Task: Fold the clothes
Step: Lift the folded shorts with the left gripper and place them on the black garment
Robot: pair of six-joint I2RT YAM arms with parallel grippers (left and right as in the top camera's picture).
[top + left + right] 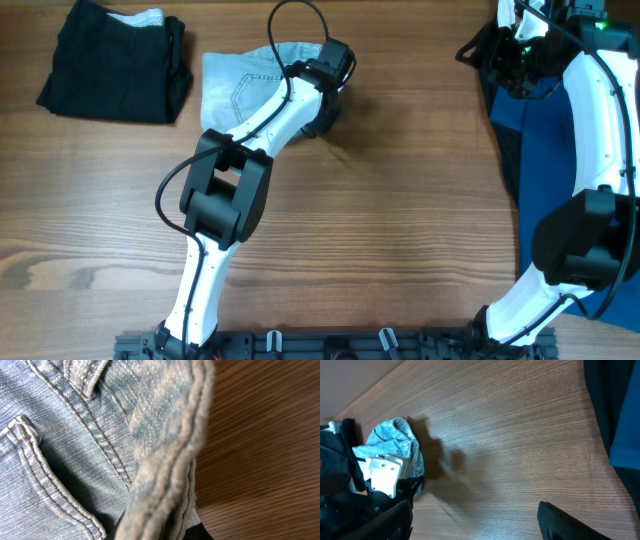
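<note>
My left gripper should next lift, carry the pants (243, 83) to the left in the overhead view and lower them onto the black garment that is already folded beside them.
The light-blue denim pants (243, 83) lie bunched at the far middle of the table. In the left wrist view they fill the left and middle (75, 445), with a stitched pocket seam and a thick folded hem edge (170, 465), and bare wood shows at the right. My left gripper (325, 98) is at the pants' right edge, and its jaws (160, 534) are shut on that thick edge. My right gripper (508, 55) hovers at the far right above the table. Its fingers (472, 510) are wide apart and empty. The pants also show in the right wrist view (395, 440), far from that gripper.
A black folded garment (115, 60) with a white label lies at the far left. A large dark navy cloth (545, 130) covers the table's right side and shows in the right wrist view (615, 410). Bare wood lies between them.
</note>
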